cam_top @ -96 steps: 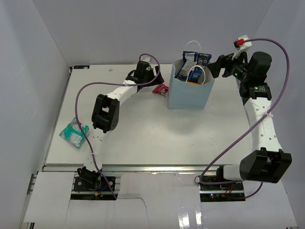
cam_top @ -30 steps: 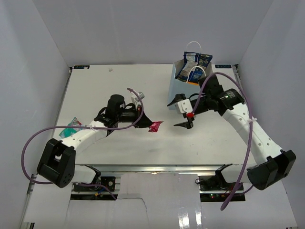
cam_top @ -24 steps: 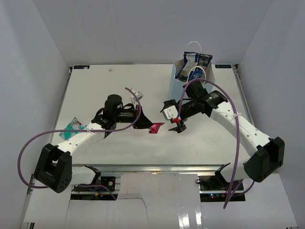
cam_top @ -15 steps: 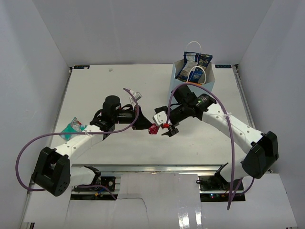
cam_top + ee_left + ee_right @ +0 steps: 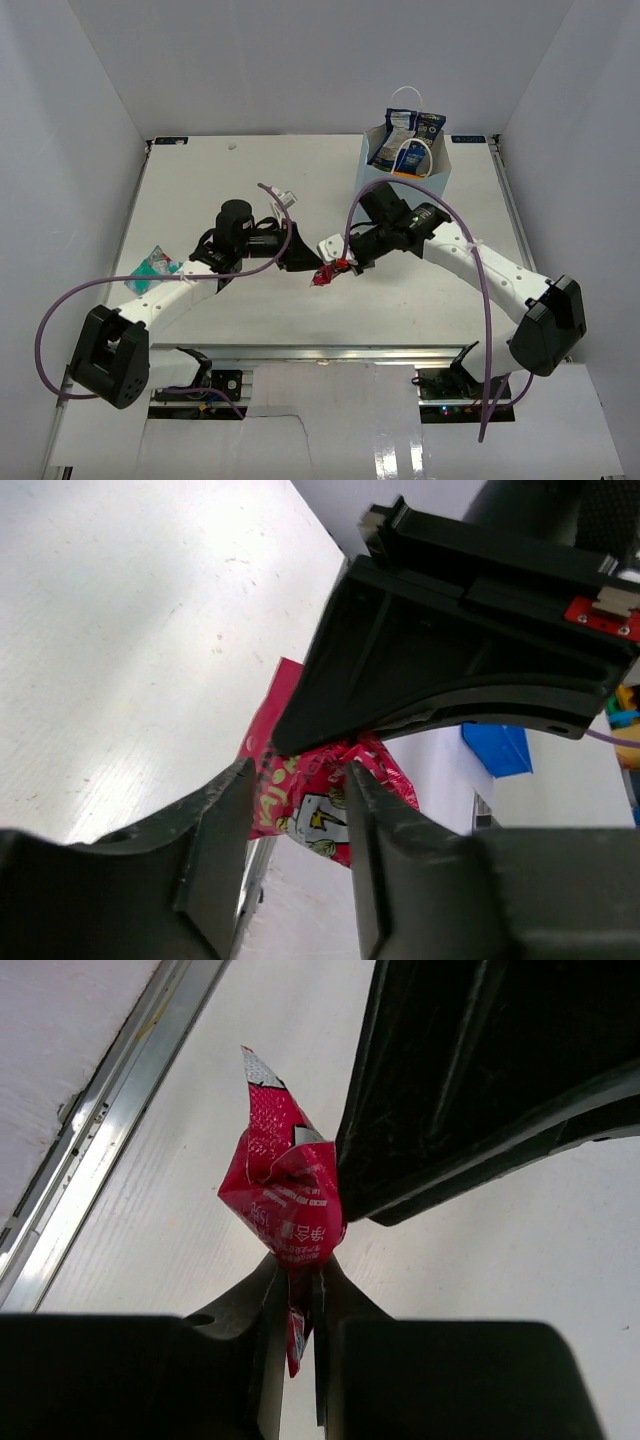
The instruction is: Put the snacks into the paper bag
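The bag's opening (image 5: pixel 412 160) lies outward, so my right gripper will next lift the red packet (image 5: pixel 323 275) over the bag's upright side and let it drop into the opening from above.
A small red packet (image 5: pixel 323 275), one of the snacks, hangs above the table's middle between the two grippers. My right gripper (image 5: pixel 338 263) is shut on it; in the right wrist view its fingers pinch the lower tail of the packet (image 5: pixel 285 1200). My left gripper (image 5: pixel 302 262) is open. In the left wrist view its jaws stand apart on either side of the packet (image 5: pixel 320 798), with a gap on the left. The light-blue paper bag (image 5: pixel 438 170) stands upright at the back right with blue snack packets (image 5: pixel 405 135) sticking out of it.
A teal packet (image 5: pixel 155 268) lies near the table's left edge, beside the left arm. White walls close in the table on the left, back and right. The purple cables of both arms loop over the table's middle.
The right arm swung from the bag toward the table's middle and shut its gripper on the red packet. The left gripper, which held that packet, has opened.
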Robot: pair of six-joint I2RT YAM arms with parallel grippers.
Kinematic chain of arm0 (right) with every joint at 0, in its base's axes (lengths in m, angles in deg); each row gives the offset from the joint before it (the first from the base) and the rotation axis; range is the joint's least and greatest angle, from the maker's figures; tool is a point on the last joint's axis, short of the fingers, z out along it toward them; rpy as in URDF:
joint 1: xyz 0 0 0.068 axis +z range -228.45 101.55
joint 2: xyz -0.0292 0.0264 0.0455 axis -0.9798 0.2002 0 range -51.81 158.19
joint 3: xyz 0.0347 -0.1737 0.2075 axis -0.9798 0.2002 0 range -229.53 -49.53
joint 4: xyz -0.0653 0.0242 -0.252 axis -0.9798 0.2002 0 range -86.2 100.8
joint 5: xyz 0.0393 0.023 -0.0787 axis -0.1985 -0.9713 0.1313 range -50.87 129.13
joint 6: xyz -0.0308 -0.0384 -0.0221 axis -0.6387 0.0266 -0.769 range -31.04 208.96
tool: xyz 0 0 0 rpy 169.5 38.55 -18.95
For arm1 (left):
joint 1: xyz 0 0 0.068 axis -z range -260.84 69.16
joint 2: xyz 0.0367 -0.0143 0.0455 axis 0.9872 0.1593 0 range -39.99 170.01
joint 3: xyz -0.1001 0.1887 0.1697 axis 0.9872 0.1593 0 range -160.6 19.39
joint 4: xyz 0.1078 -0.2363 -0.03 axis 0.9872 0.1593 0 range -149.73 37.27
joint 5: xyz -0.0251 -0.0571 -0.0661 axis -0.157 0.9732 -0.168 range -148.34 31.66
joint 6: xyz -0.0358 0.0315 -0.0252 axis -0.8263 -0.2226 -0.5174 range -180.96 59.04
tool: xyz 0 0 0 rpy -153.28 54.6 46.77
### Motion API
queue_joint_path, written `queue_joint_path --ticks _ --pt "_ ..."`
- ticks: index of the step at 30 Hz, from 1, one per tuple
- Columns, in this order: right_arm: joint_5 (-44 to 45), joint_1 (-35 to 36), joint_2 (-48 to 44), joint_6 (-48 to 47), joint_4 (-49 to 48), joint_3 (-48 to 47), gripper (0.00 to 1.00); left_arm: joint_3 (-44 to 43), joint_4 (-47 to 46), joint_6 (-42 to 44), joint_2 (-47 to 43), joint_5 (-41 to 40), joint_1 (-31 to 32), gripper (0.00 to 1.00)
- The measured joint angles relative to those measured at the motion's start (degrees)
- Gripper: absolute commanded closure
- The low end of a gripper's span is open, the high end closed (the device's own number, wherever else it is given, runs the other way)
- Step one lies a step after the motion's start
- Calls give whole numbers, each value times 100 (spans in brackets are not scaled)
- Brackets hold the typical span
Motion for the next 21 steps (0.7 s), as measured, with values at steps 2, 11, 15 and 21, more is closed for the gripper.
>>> queue_joint_path --ticks 2,11,15,21 --pt "66 0 -72 50 -7 52 92 -15 -20 -68 -24 -87 -92 25" --pt "-326 -1165 -619 807 50 -195 92 -186 269 -162 -1360 -1215 -1056 5" --pt "-599 -2490 -426 2459 -734 -1606 92 -568 1023 94 -1467 -1958 -1115 4" --pt "-142 -3698 -11 4673 -2277 -3329 92 -581 2234 291 -1456 -2962 -1145 4"
